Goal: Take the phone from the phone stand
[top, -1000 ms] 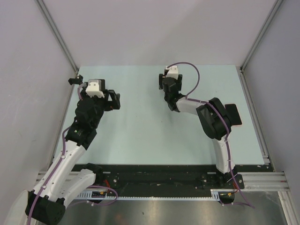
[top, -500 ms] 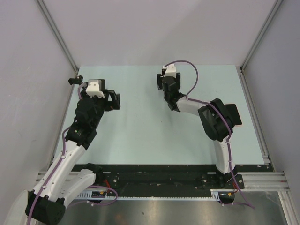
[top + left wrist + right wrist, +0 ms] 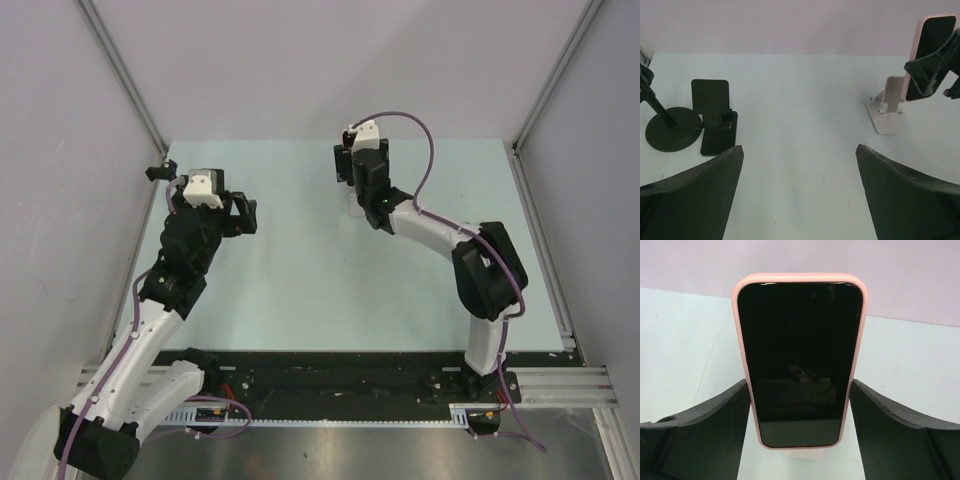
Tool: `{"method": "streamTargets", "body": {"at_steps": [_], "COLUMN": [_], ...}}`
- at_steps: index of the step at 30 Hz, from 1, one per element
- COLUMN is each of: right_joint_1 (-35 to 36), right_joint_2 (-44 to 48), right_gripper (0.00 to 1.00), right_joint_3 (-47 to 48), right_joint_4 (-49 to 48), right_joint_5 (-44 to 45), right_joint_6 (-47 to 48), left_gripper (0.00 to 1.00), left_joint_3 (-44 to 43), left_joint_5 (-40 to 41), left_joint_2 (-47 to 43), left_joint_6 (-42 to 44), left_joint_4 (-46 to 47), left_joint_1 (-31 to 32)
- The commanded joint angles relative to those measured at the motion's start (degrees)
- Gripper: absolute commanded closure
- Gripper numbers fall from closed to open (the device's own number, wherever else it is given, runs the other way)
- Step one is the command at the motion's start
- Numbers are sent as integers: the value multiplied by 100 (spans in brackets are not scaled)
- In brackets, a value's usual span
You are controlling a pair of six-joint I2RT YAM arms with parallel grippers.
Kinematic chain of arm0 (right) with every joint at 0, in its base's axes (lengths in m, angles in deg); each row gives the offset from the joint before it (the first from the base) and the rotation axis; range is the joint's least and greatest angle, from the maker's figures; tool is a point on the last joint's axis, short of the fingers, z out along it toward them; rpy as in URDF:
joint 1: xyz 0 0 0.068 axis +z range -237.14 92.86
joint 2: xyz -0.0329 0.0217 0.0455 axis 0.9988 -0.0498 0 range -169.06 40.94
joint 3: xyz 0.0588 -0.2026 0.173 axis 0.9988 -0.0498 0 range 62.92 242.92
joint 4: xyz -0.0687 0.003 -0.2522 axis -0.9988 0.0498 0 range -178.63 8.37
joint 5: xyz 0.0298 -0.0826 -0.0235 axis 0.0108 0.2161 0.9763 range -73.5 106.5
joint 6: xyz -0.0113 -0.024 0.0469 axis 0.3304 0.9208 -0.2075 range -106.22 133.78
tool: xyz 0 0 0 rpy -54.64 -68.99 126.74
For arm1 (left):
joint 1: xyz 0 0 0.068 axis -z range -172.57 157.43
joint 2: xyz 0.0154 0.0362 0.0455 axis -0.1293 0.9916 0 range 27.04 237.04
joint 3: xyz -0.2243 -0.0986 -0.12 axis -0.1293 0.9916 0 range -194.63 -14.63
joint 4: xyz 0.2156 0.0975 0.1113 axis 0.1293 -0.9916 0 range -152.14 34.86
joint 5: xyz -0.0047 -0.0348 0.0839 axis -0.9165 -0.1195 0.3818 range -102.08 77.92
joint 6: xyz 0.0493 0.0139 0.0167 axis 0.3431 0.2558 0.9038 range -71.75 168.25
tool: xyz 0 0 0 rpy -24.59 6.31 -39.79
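Observation:
I will move my right gripper down to the bare tabletop, which is below it, back and to its right in the top view, and I will tilt the phone [image 3: 800, 360] flat to release it.
The phone [image 3: 800, 360] has a black screen and a pink case. My right gripper [image 3: 800, 384] is shut on it, one finger against each long edge. In the left wrist view the phone [image 3: 931, 50] stands upright in those fingers, slightly above and to the right of the pale pink stand [image 3: 887, 112]. A bit of the stand [image 3: 802, 456] shows under the phone's lower edge. In the top view the right gripper [image 3: 356, 168] is at the far middle of the table, with the stand [image 3: 353, 208] just below it. My left gripper [image 3: 800, 150] is open and empty at the left [image 3: 243, 214].
A black phone stand [image 3: 715, 115] and a black round base with a pole [image 3: 672, 131] sit at the far left of the pale table [image 3: 300, 290]. A small black clamp [image 3: 155, 172] is at the table's far left corner. Walls enclose the table.
My right arm has lifted the phone higher. The left arm has not moved.

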Motion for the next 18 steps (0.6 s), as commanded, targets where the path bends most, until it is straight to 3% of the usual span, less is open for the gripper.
{"method": "streamTargets", "body": {"at_steps": [1,10,18], "right_joint_1": [-145,-725,-1252], "right_joint_2": [1016,2036,2748], "right_gripper": [100,100,100], "right_joint_3": [111,-206,-856], "right_joint_4": [936,3573,4868], "right_joint_5": [-255,-897,-1503], "right_joint_6": [-49,-409,-559], "left_gripper": [0,0,0], "left_joint_3": [25,34,34], "left_joint_5": [-121,-165,-209], "left_joint_2": [-99,-90,-29], "left_joint_6": [-70,-78,-78], "left_joint_4": [119,110,93], "left_joint_1": [-35,-35,-35]}}
